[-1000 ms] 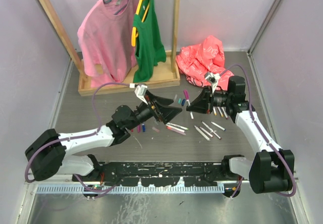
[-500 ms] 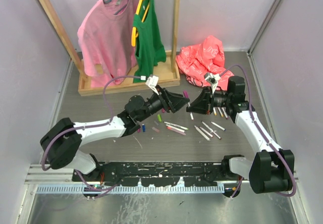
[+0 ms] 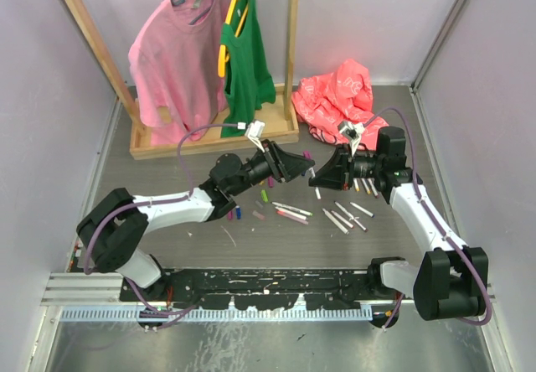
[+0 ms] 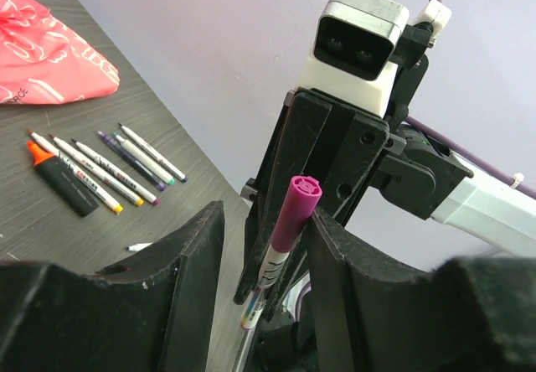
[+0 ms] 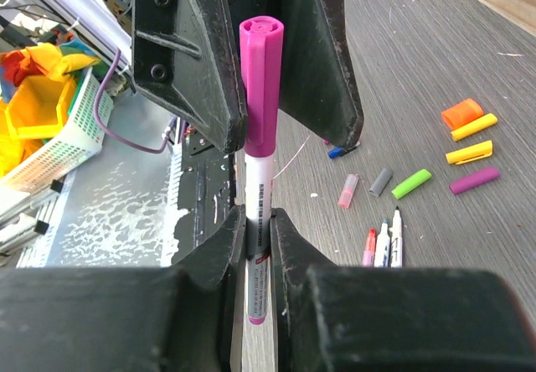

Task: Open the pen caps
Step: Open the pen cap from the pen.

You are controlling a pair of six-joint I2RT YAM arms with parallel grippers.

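The right gripper goes to the right in the top view and down next, to release the pen past the row's end, where the tabletop is bare.
My right gripper [image 5: 258, 219] is shut on the white barrel of a pen [image 5: 260, 188], held upright with its magenta pen cap [image 5: 261, 87] on. My left gripper [image 4: 260, 221] faces it, jaws open on either side of that cap [image 4: 293, 217]. One finger [image 4: 335, 246] touches the cap and the other stands a little off. The two grippers meet above the table's middle [image 3: 313, 171]. Several loose caps lie on the table: orange [image 5: 462, 112], yellow [image 5: 469, 152], green [image 5: 411, 184], purple [image 5: 474, 180]. Uncapped pens [image 5: 383, 242] lie beside them.
More pens [image 4: 100, 167] and a black highlighter [image 4: 63, 179] lie in a row under the right arm. A red bag [image 3: 339, 95] sits at the back right. A wooden rack [image 3: 209, 142] with a pink shirt [image 3: 172, 70] and a green top [image 3: 244, 62] stands at the back left.
My left arm has moved to the right and slightly to the back, to the pen in the right gripper. Its jaws have narrowed round the magenta cap. The right arm has stayed still.
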